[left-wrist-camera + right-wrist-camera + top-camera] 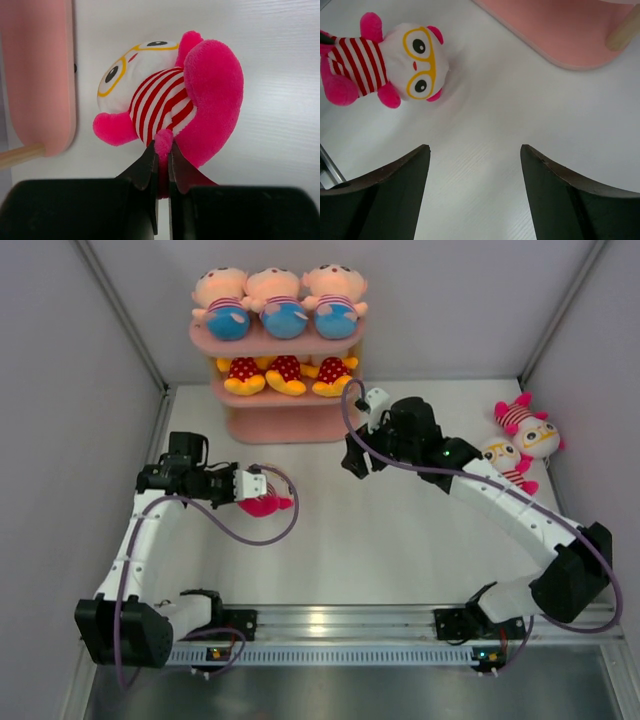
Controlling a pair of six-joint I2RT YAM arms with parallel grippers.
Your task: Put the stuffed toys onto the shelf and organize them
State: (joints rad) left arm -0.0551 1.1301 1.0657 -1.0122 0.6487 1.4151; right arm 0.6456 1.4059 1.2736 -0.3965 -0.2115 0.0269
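My left gripper moves outward next, turning toward the shelf, and releases the toy on the bare bottom board (262, 426) (41, 82), since that board lies outward of it.
My left gripper (262, 492) is shut on a pink limb of a white-faced, pink-striped stuffed toy (165, 100), held left of the table's centre; the toy (268, 504) also shows in the right wrist view (385, 62). My right gripper (352, 462) is open and empty (475, 150) over bare table, just in front of the pink shelf (285, 425). Three peach-headed dolls (283, 302) lie on the shelf's top board. Three yellow-orange, red-dotted toys (286, 374) lie on the middle board. Two more pink-striped toys (522, 438) lie on the table at the right.
Grey walls enclose the table on the left, back and right. The shelf's bottom board (42, 75) is close behind the held toy, with a wooden post (624, 31) seen from the left wrist. A metal rail (340, 625) runs along the near edge.
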